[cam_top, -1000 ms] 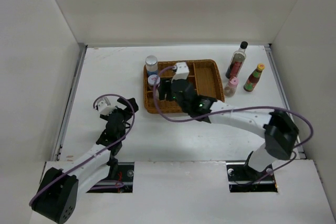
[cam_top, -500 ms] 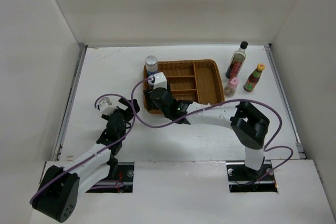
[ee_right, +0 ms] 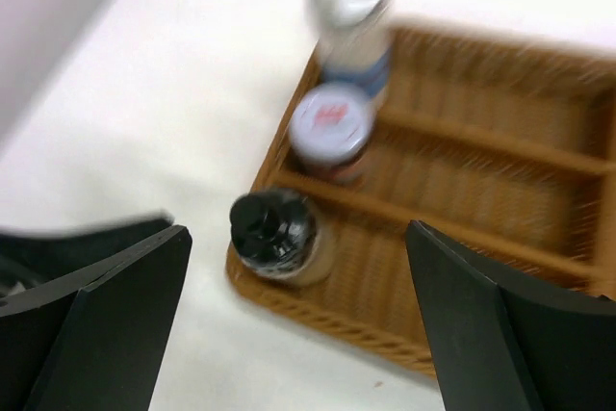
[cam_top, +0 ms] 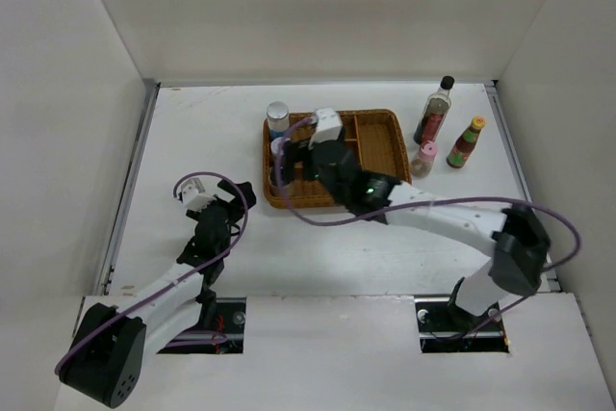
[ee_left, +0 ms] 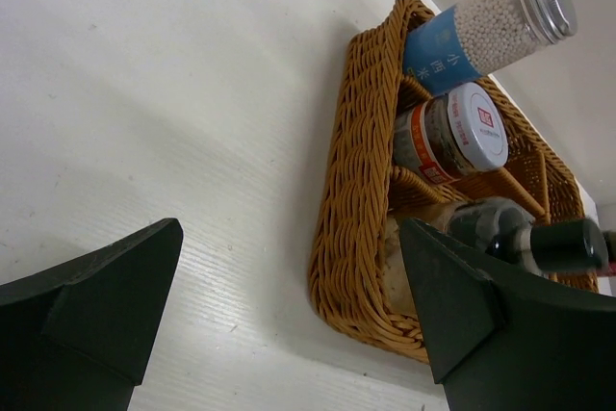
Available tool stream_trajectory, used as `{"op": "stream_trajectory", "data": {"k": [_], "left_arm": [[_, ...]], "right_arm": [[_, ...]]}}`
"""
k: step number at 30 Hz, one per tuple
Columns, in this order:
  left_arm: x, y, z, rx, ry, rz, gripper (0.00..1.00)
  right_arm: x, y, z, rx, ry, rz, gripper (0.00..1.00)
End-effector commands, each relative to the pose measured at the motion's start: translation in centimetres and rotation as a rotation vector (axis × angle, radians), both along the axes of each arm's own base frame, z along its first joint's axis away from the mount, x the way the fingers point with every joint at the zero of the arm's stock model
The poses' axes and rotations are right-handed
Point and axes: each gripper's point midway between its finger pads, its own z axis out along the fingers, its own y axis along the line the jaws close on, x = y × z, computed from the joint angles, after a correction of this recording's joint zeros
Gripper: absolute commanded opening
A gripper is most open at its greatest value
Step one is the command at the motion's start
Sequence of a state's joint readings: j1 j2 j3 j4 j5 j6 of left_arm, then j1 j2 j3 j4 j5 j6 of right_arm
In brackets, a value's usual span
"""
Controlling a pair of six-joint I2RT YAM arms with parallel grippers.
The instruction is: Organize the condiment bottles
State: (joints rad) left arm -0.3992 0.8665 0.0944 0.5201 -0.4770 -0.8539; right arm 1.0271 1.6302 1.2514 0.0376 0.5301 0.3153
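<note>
I will next swing my right gripper across to the bottle's neck (cam_top: 444, 90), because the black-capped bottle stands outside the tray (cam_top: 377, 146), outward of my right gripper and to its right in the top view.
The wicker tray (cam_top: 377, 146) holds three condiment bottles along its left side. They are the silver-lidded blue-labelled jar (ee_right: 351, 12), the white-lidded jar (ee_right: 332, 127) and the dark-capped shaker (ee_right: 274, 233), which stands upright in the near left compartment. My right gripper (ee_right: 296, 233) hangs open above that shaker, its fingers wide of it. Right of the tray stand the tall clear black-capped bottle (cam_top: 435, 110), the red yellow-capped bottle (cam_top: 466, 141) and the pink-capped shaker (cam_top: 423, 158). My left gripper (cam_top: 231, 197) is open and empty over the table, left of the tray's near left corner (ee_left: 361, 238).
White walls close in the table on the left, back and right. The tray's right compartment (cam_top: 383, 141) holds nothing. My right arm (cam_top: 433, 209) stretches across the table in front of the tray.
My right gripper has opened and let go of the dark-capped shaker, which now stands in the tray. The gripper has risen over the tray's left side. The left arm has not moved.
</note>
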Motion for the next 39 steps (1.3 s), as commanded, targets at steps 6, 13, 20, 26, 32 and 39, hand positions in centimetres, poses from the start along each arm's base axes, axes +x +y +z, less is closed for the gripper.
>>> {"op": "stream_trajectory", "data": {"k": [6, 13, 20, 26, 32, 39], "left_arm": [[0.2, -0.3, 0.9, -0.032, -0.039, -0.013, 1.00], [0.4, -0.7, 0.5, -0.030, -0.027, -0.026, 1.00], [0.5, -0.6, 0.4, -0.024, -0.024, -0.021, 1.00], [0.6, -0.6, 0.2, -0.018, -0.016, -0.023, 1.00], [0.7, -0.7, -0.1, -0.011, -0.002, -0.025, 1.00], [0.8, -0.8, -0.4, -0.009, 0.004, -0.028, 1.00]], "right_arm": [[7.2, -19.1, 10.0, 0.115, -0.191, -0.412, 1.00], [12.5, -32.0, 10.0, -0.052, -0.208, -0.729, 1.00], [16.1, -36.0, 7.7, -0.114, -0.150, -0.811, 1.00], [18.1, -37.9, 6.7, -0.122, -0.138, -0.857, 1.00], [20.6, -39.1, 6.2, -0.124, -0.134, -0.855, 1.00], [21.9, -38.7, 5.1, -0.136, -0.124, -0.828, 0.78]]}}
